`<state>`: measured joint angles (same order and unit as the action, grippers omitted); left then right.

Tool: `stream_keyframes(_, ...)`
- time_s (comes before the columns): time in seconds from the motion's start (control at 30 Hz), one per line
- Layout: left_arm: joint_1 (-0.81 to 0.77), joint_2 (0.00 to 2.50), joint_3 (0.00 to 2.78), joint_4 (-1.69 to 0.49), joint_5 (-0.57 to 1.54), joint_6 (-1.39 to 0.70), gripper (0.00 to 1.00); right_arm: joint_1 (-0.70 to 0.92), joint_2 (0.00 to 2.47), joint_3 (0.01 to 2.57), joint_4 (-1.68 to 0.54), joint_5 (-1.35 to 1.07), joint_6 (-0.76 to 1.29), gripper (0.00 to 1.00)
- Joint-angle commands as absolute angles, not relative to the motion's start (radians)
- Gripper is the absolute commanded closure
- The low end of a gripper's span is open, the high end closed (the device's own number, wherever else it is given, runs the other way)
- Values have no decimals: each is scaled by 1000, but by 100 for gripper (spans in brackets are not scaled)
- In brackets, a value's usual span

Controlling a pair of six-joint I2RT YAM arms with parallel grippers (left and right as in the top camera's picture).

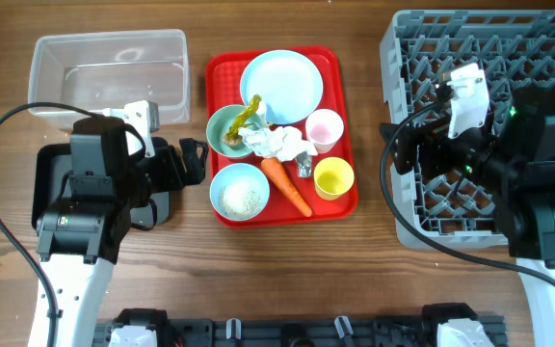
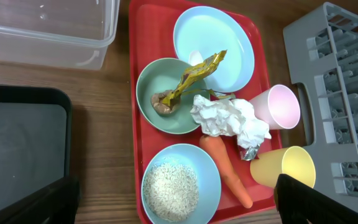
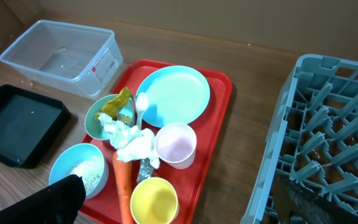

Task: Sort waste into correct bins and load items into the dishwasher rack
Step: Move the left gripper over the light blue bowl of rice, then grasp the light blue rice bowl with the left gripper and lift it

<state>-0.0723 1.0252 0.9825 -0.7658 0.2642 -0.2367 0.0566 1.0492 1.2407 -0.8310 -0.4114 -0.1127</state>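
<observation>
My left gripper is to move next down and to the right in the overhead view, onto the blue bowl's rim (image 2: pixel 216 200) beside the carrot, because a gap leaves room for its fingers.
On the red tray (image 1: pixel 345 207) lie a pale blue plate (image 1: pixel 280 85) with a white spoon (image 3: pixel 140 102), a teal bowl (image 1: pixel 222 125) holding a yellow wrapper (image 2: pixel 197 71) and a brown scrap (image 2: pixel 162 104), and a blue bowl of rice (image 1: pixel 240 191). A carrot (image 1: pixel 285 183), crumpled tissue (image 1: pixel 276 142), a foil wrapper (image 2: pixel 248 151), a pink cup (image 1: pixel 324 128) and a yellow cup (image 1: pixel 334 177) share the tray. My left gripper (image 1: pixel 193 159) hangs open just left of the tray. My right gripper (image 1: pixel 398 149) stands open over the left edge of the grey rack (image 1: pixel 480 58).
The clear tub (image 1: pixel 109 72) stands at the back left, with nothing showing inside. The black tray (image 2: pixel 17 155) lies in front of it, mostly under my left arm in the overhead view. Bare wood separates the red tray from the rack.
</observation>
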Motion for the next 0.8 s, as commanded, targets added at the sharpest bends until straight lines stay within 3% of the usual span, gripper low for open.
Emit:
stream_keyframes(0.0, -77, 1030, 1002, -773, 281, -216, 0, 60, 1052, 1264, -833, -427, -98, 0)
stream_keyframes(0.4, -78, 1040, 1127, -769, 310, -216, 0, 61, 1056, 1264, -861, -427, -102, 0)
stream_keyframes(0.57, -178, 1171, 1301, -865, 265, -216, 2, 61, 1060, 1264, -861, -427, -93, 0)
stream_keyframes(0.77, -245, 1342, 1319, -1008, 216, -255, 18, 61, 1116, 1264, -901, -423, -68, 1)
